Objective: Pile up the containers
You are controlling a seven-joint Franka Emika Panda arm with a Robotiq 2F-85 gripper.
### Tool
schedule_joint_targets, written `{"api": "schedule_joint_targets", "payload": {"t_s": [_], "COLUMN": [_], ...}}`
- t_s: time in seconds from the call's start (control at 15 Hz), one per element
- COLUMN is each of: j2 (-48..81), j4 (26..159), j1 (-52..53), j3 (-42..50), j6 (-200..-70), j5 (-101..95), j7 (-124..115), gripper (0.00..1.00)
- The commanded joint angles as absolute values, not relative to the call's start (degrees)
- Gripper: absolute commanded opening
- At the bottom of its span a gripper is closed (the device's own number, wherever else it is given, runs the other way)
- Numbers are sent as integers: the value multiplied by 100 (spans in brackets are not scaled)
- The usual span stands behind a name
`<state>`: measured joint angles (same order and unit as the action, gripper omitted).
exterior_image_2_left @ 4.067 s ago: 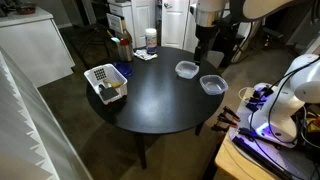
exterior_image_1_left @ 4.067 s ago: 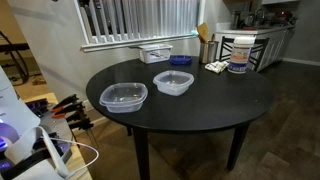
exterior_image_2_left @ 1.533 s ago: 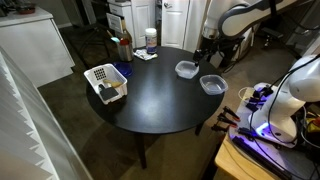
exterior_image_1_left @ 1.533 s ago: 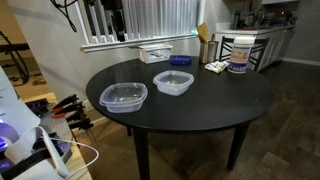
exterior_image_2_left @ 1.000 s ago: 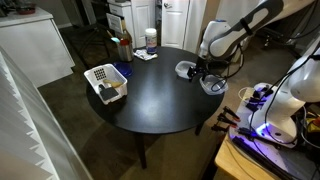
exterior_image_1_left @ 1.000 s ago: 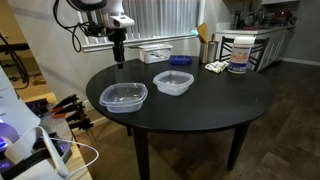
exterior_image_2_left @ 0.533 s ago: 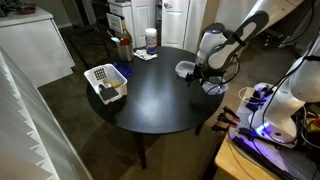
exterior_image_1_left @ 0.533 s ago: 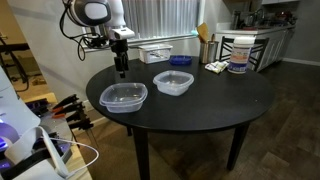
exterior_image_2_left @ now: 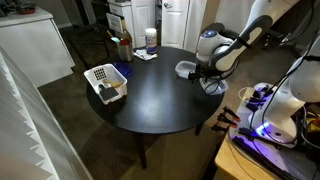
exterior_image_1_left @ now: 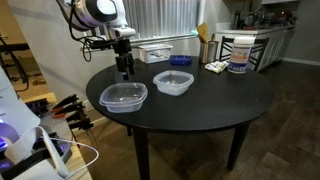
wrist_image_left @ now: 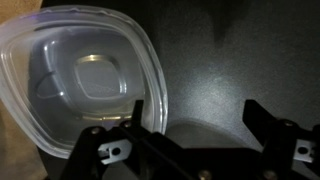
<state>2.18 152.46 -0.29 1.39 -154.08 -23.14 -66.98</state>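
Observation:
My gripper should first move toward the near-edge container and then go down to get onto that container's rim, which is off the middle of my open fingers.
Two clear plastic containers sit on the round black table [exterior_image_1_left: 190, 115]. One container [exterior_image_1_left: 123, 96] is near the table's edge, the other container [exterior_image_1_left: 173, 83] is further in. In an exterior view they show as a tub [exterior_image_2_left: 187, 69] and a tub [exterior_image_2_left: 214, 85] partly hidden by the arm. My gripper [exterior_image_1_left: 124, 70] hangs just above the table, beside and behind the near-edge container, jaws open and empty. In the wrist view the container [wrist_image_left: 80, 80] fills the left half, its rim by one finger; the open jaws [wrist_image_left: 195, 115] are over bare table.
A tall white labelled bucket [exterior_image_1_left: 238, 53], a blue dish [exterior_image_1_left: 180, 60], a white basket [exterior_image_1_left: 153, 52] and small items stand at the table's far side. In an exterior view the basket [exterior_image_2_left: 105, 83], a bottle [exterior_image_2_left: 125, 47] and a bucket [exterior_image_2_left: 150, 40] show.
The arm has swung in from above and come down toward the table, ending just behind the near-edge container. The containers have not moved.

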Motion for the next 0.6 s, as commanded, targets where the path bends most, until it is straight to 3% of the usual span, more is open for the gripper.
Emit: {"api": "schedule_joint_targets", "payload": {"t_s": [0.0,0.33,0.4,0.47,0.53], "j2": [211,426,502,549,592], "j4": [15213,15345,15328,15324,15320], "j1": [27,-7,-1,7,19], "j3": [196,252,279,306,335], "j6": [-15089,-15361,-15340,-15336,-15312], "j5": [-2717,-2762,-2791,-2812,-2832], "j7": [-7183,-7005,-7017,-7007,-6993], "gripper": [100,100,92,73,67]}}
